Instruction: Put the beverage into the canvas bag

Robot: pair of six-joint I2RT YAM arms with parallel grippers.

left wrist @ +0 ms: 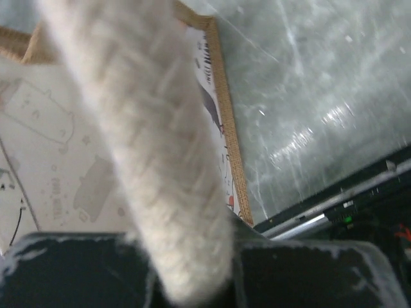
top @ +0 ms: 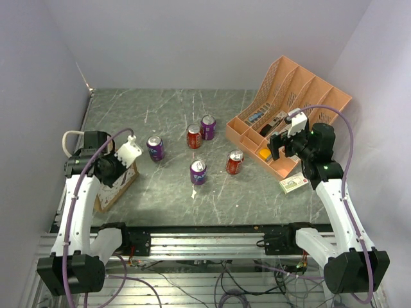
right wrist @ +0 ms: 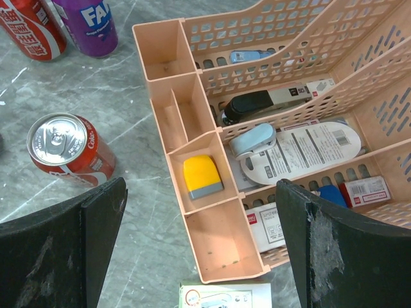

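My left gripper should move right in the top view, over the bare tabletop [top: 165,186] beside the front purple can, then release.
Several beverage cans stand mid-table, red and purple: a purple one [top: 155,147] is nearest the bag, and a red one [top: 235,162] [right wrist: 67,151] is nearest the right arm. The canvas bag [top: 119,186] lies at the left edge, its white patterned panel [left wrist: 61,160] and brown edging [left wrist: 225,135] showing in the left wrist view. My left gripper [top: 108,168] [left wrist: 192,273] is shut on the bag's cream rope handle [left wrist: 148,128], which runs up between its fingers. My right gripper [top: 280,145] [right wrist: 200,215] hangs open over the organizer's front compartments, holding nothing.
An orange plastic file organizer [top: 282,112] [right wrist: 160,45] with stationery stands at the back right; a yellow and grey item [right wrist: 202,176] lies in one small compartment. A small green and white box [top: 294,184] [right wrist: 225,298] lies in front of it. Walls close in on both sides.
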